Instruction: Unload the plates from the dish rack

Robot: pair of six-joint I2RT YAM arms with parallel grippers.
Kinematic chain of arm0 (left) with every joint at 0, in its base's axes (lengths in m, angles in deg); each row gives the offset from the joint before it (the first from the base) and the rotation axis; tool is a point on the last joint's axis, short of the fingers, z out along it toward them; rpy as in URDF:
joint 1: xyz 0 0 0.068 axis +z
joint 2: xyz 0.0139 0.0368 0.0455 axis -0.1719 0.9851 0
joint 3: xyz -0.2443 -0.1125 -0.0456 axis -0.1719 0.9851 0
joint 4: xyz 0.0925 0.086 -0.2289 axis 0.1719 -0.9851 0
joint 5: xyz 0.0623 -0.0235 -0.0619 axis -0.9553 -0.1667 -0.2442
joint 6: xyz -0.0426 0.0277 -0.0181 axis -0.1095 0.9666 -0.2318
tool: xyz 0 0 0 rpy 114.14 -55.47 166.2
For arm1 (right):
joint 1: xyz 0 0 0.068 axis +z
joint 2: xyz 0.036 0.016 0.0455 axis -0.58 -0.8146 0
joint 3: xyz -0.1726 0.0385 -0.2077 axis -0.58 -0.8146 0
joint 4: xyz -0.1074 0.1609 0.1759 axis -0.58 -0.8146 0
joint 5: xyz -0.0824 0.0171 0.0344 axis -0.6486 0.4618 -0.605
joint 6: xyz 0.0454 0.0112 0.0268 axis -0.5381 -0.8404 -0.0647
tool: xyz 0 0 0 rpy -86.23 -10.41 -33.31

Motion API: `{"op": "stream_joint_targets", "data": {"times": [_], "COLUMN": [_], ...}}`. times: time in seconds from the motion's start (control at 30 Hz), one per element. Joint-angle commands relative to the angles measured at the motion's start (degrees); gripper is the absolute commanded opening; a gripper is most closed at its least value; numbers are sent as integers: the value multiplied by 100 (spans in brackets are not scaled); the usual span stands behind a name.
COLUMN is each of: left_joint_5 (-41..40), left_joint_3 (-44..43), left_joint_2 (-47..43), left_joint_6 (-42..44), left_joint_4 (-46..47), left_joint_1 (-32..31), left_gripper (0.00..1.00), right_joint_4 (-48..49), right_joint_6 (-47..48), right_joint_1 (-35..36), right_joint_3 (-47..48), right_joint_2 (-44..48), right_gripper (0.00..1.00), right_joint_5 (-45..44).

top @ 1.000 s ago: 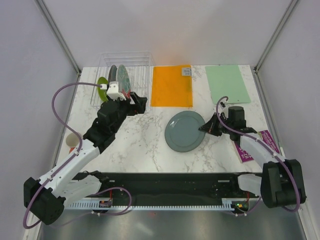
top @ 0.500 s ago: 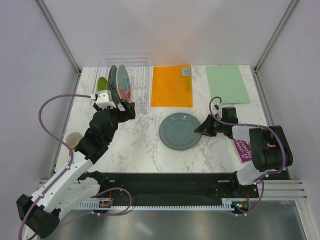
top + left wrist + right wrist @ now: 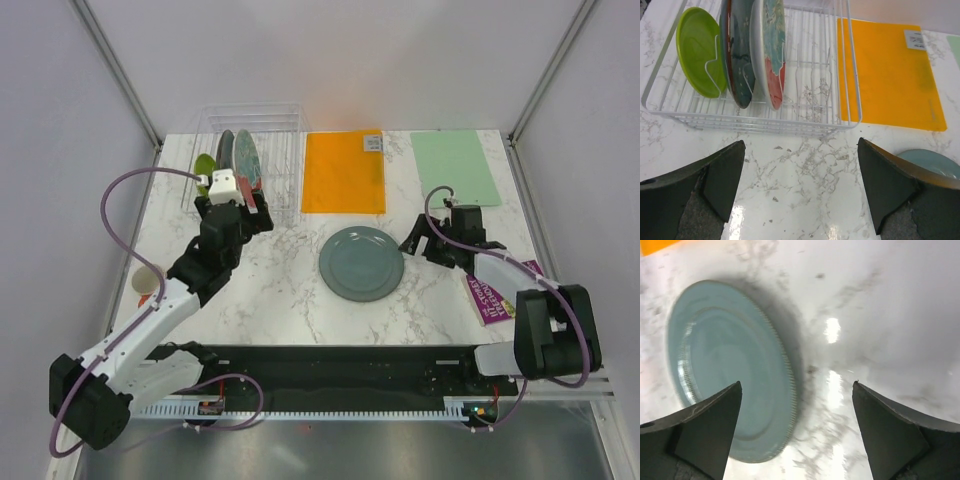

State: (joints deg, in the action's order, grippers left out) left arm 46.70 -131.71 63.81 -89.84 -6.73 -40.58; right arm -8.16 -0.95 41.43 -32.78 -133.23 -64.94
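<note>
My left gripper reaches outward over the rack next and straddles the plate's rim, since empty slots alongside the floral plate's rim leave finger room.
The clear dish rack stands at the back left. It holds three upright plates: a lime-green one, a dark teal one and a red and teal floral one. My left gripper hangs open over bare marble just in front of the rack, holding nothing. A grey-green plate lies flat mid-table. My right gripper is open at the plate's right edge, with nothing between its fingers.
An orange mat lies right of the rack and a green mat at the back right. A purple booklet sits under the right arm. A cup stands at the table's left edge.
My right gripper opened and let go of the grey-green plate, which now lies flat. My left gripper shifted left along the rack's front and stays open.
</note>
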Motion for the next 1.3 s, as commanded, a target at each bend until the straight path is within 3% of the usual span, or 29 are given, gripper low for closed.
{"op": "stream_joint_targets", "data": {"times": [0.0, 0.1, 0.3, 0.43, 0.67, 1.27], "left_joint_5": [-489, -604, -217, 292, 495, -761], "left_joint_3": [-708, -1129, -2175, -2817, -3986, -4418], "left_joint_2": [640, 1167, 2197, 3074, 4105, 5037], "left_joint_6": [608, 767, 846, 1074, 1207, 1444], "left_joint_4": [286, 533, 533, 612, 191, -82], "left_joint_1": [167, 404, 1159, 1231, 1231, 1239], "left_gripper": [100, 100, 100, 99, 94, 90], "right_joint_4": [-1284, -1391, -1409, -1400, -1242, -1207], "right_joint_6": [709, 815, 788, 780, 823, 824], "right_joint_1": [-18, -26, -26, -26, -18, -18], "right_joint_3": [236, 184, 87, 122, 166, 113], "right_joint_2": [802, 1688, 2534, 2501, 2017, 1947], "right_gripper": [98, 98, 98, 98, 98, 96], "right_joint_5": [-1863, -2127, -2049, -2058, -1882, -1803]}}
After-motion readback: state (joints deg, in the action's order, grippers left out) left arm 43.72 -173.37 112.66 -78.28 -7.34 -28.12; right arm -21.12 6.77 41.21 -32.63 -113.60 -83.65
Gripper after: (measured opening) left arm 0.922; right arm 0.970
